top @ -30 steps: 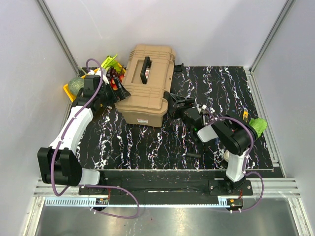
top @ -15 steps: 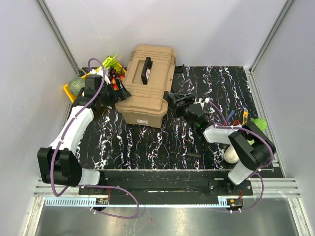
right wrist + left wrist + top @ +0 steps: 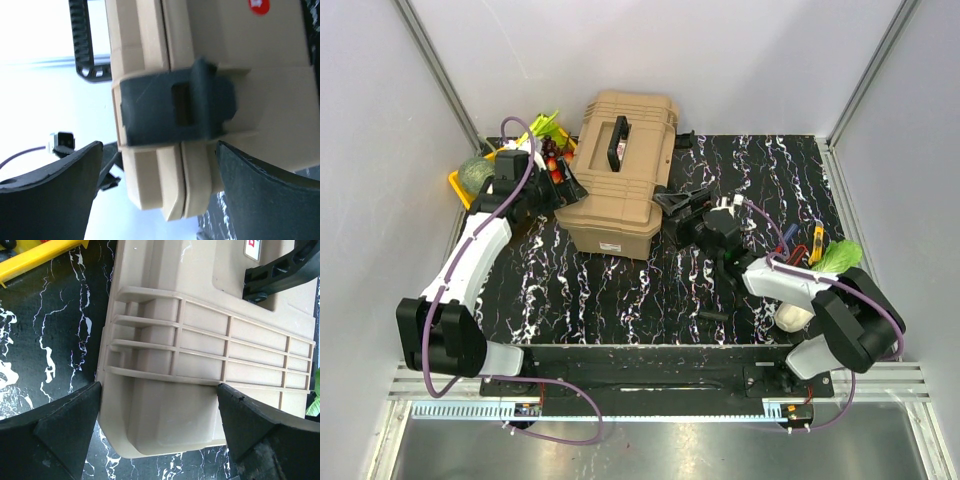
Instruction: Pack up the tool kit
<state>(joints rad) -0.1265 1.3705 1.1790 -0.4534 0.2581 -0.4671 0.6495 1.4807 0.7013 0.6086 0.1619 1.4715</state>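
Observation:
I will lift my left gripper off the toolbox's corner, move it outward and bring it down onto the black handle's near end (image 3: pixel 614 162) (image 3: pixel 262 281), because the handle stands up from the closed lid.
The tan toolbox (image 3: pixel 620 175) stands closed at the back of the mat, with its black handle (image 3: pixel 616 142) on top. My left gripper (image 3: pixel 565 188) is open at its left side. In the left wrist view the toolbox corner (image 3: pixel 170 405) lies between the spread fingers (image 3: pixel 65 425). My right gripper (image 3: pixel 678 205) is open at the box's right front corner. In the right wrist view the black latch (image 3: pixel 177 107) sits just beyond the open fingers (image 3: pixel 270 195), and the box edge (image 3: pixel 165 180) is between them. Small hand tools (image 3: pixel 802 240) lie at the right.
A yellow tray (image 3: pixel 462 188) of fruit and vegetables sits left of the toolbox and shows in the left wrist view (image 3: pixel 40 255). A green leafy item (image 3: pixel 837 256) and a white object (image 3: pixel 788 316) lie by the right arm. A small black piece (image 3: pixel 713 315) lies on the mat near the front.
My right arm has stretched out, its elbow swinging right and down, and its gripper has risen a little and opened slightly at the toolbox's right front corner. The left gripper has hardly moved.

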